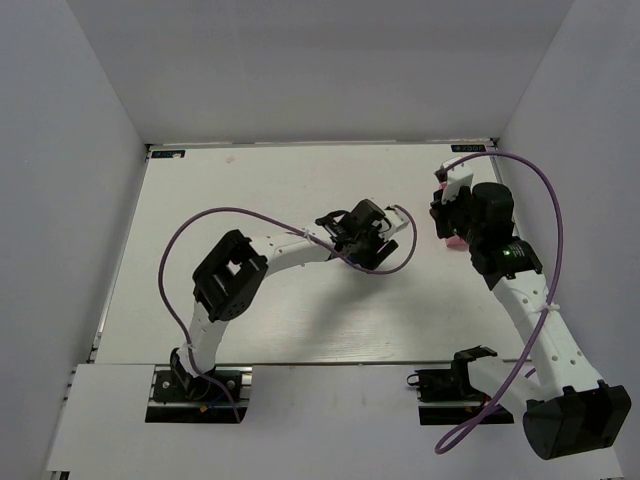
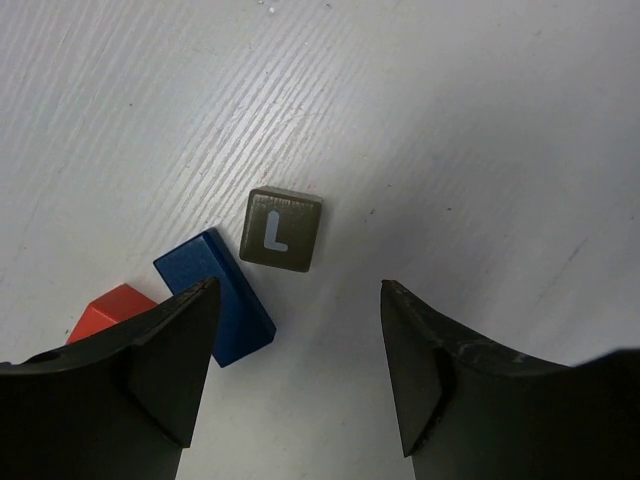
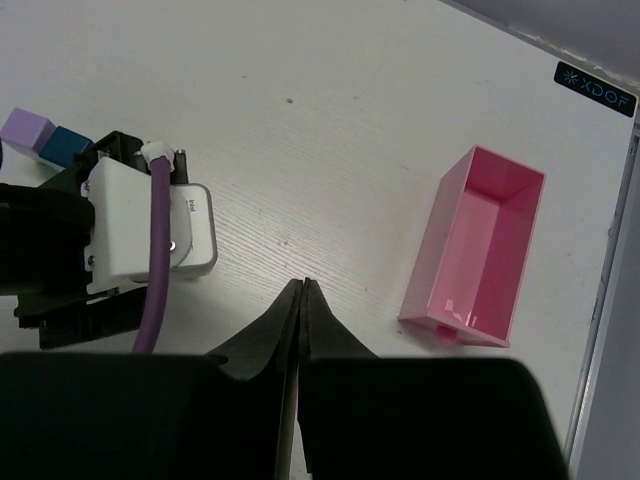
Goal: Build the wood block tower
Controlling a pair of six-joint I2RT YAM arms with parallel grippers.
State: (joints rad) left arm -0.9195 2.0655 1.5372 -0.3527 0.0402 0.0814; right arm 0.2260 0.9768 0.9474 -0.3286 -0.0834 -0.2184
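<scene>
My left gripper moves down toward the grey cube marked "L" next until its fingers straddle it, because the cube still lies ahead of their open gap.
In the left wrist view, a grey cube marked "L" (image 2: 283,230), a blue brick (image 2: 215,297) and a red block (image 2: 110,312) lie loose on the white table. My left gripper (image 2: 298,290) is open and empty just above them, the grey cube a little ahead of the gap and the blue brick at its left finger. In the top view the left gripper (image 1: 362,238) hides these blocks. A lilac cube (image 3: 27,127) and a blue cube (image 3: 68,145) sit side by side beyond the left wrist. My right gripper (image 3: 303,283) is shut and empty. No stacked tower shows.
An open pink box (image 3: 475,247) lies on the table at the right, partly under the right gripper (image 1: 443,207) in the top view (image 1: 455,241). The left wrist's white camera housing (image 3: 150,220) and purple cable sit close to the right gripper. White walls enclose the table.
</scene>
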